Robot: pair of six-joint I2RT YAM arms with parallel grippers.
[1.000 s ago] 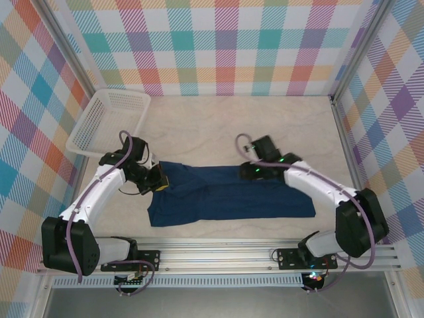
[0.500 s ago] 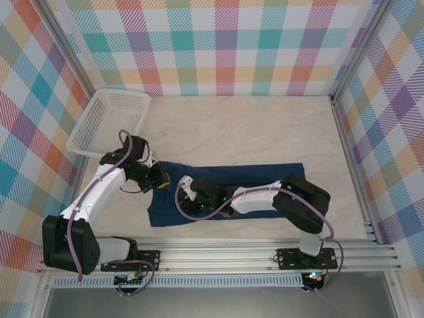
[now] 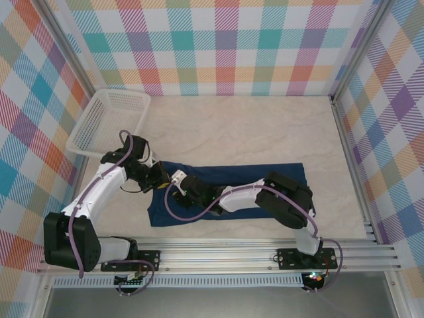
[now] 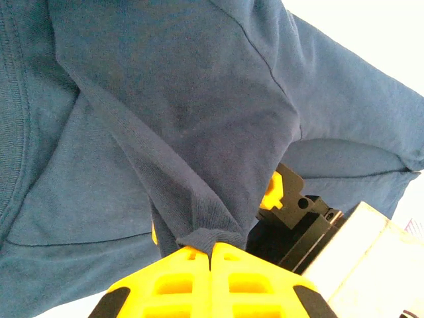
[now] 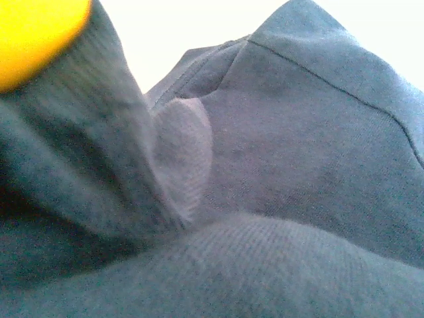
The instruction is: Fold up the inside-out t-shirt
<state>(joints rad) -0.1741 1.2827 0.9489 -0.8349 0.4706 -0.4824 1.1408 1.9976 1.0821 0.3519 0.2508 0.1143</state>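
The pinched fold is held up off the rest of the t-shirt, so my left gripper should move down toward the cloth (image 3: 161, 195) under it and then let go of the fold.
The inside-out t-shirt (image 3: 258, 180) lies spread across the table, dark navy, long side running left to right. My left gripper (image 3: 159, 179) is at its upper left corner, yellow jaws (image 4: 212, 248) shut on a pinched fold of the t-shirt (image 4: 199, 119). My right arm reaches left across the cloth, and its gripper (image 3: 177, 184) sits right beside the left one. In the left wrist view the right gripper's black and yellow body (image 4: 291, 205) is half under the lifted fabric. T-shirt cloth (image 5: 298, 132) drapes right up against the right wrist camera and hides that gripper's jaws.
A white basket (image 3: 109, 122) stands at the back left, just beyond my left arm. The metal rail (image 3: 232, 255) runs along the near table edge. Plaid walls close in the back and both sides. Bare tabletop (image 3: 265, 129) lies behind the shirt.
My right gripper has swept from the shirt's right part across to its left end, stopping next to the left gripper. The left gripper has kept its grip and place.
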